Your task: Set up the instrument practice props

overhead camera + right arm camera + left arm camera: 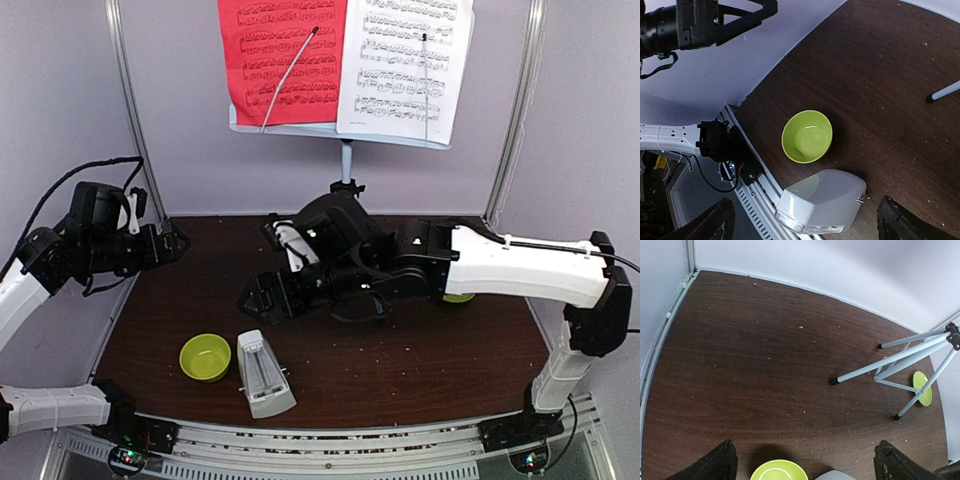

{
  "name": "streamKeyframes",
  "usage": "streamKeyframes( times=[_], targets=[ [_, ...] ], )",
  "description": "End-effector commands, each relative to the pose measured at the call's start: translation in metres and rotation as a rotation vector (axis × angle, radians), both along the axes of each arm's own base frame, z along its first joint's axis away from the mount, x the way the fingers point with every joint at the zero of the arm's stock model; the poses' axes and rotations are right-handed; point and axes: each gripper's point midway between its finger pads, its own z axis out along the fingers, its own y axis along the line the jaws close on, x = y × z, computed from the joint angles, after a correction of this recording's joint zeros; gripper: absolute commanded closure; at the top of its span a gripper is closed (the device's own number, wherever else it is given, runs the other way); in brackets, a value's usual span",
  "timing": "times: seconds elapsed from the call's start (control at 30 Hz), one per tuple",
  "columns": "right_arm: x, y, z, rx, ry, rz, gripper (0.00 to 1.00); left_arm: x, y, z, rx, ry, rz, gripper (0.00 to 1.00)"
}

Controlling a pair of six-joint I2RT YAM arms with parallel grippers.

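Note:
My right gripper's fingers are open wide on either side. They should go down around the metronome's narrow top (250,342) below.
The red sheet (282,60) and the white sheet (408,65) rest side by side on the pale music stand (345,130) at the back. Its tripod legs (890,365) show in the left wrist view. The white metronome (262,372) stands near the front edge, and it also shows in the right wrist view (822,200). My right gripper (264,297) is open and empty, hovering above and just behind the metronome; in its own view (805,202) the metronome lies between the spread fingers. My left gripper (170,243) is open and empty, raised at the left; its own view (805,445) looks down on the table and the tripod legs.
A lime-green bowl (205,357) sits left of the metronome; it also shows in the right wrist view (807,136) and the left wrist view (779,470). A lime-green plate (922,388) lies by the tripod's far leg, mostly hidden behind my right arm (520,265). Walls enclose the table.

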Motion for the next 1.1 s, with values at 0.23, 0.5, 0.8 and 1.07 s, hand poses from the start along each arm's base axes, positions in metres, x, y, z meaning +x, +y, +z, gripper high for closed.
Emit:
streamKeyframes(
  times=[0.23, 0.5, 0.8, 1.07],
  targets=[
    [-0.019, 0.027, -0.041, -0.266, 0.112, -0.101, 0.0, -0.012, 0.027, -0.019, 0.021, 0.033, 0.128, 0.02],
    [-0.029, 0.029, -0.072, -0.37, 0.17, -0.129, 0.0, -0.017, 0.036, -0.028, 0.071, 0.019, 0.131, 0.02],
    [-0.02, 0.021, -0.11, -0.477, 0.191, -0.247, 0.14, -0.022, 0.044, -0.033, 0.052, 0.006, 0.175, 0.02],
    [-0.008, -0.002, -0.116, -0.548, 0.16, -0.333, 0.44, -0.02, 0.047, -0.035, 0.082, -0.011, 0.177, 0.02]
  ],
)
